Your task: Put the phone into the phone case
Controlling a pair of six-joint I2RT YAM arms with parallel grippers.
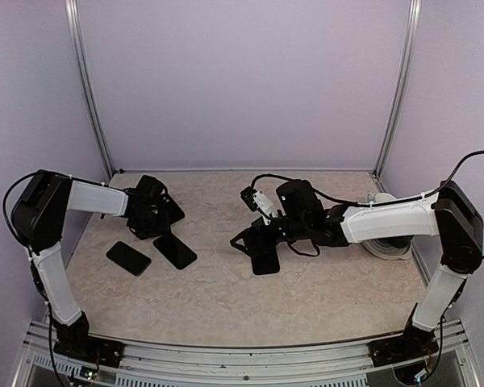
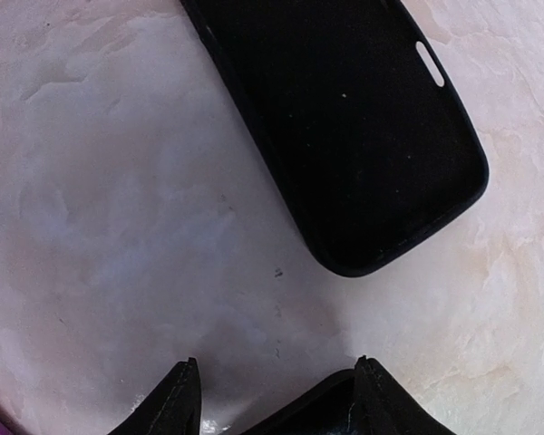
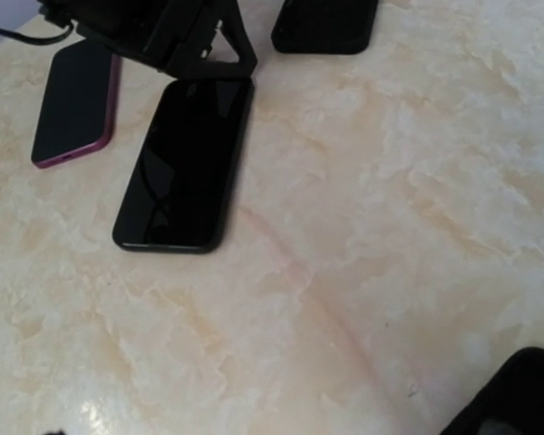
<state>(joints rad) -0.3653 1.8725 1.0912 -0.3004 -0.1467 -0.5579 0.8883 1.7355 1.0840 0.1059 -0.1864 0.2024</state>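
The robot will bring its right gripper across and down over the black phone's near end (image 1: 184, 260) (image 3: 170, 231), because the phone is below the gripper and to its left in the top view.
A black phone case (image 2: 363, 136) lies open side up, matte inside, with a slot in its rim; it also shows in the top view (image 1: 173, 208) and the right wrist view (image 3: 325, 25). A glossy black phone (image 3: 183, 168) lies flat on the table (image 1: 175, 251). My left gripper (image 2: 274, 370) is open and empty, low over the table between case and phone (image 1: 152, 216), its fingers (image 3: 240, 56) at the phone's far end. My right gripper (image 1: 252, 239) looks open and empty, beside a black flat slab (image 1: 265, 262).
A phone with a magenta rim (image 3: 72, 104) lies left of the black phone (image 1: 129, 258). A white round object (image 1: 387, 242) sits under the right forearm. A dark rounded shape (image 3: 519, 399) fills the right wrist view's bottom right corner. Lavender walls close three sides.
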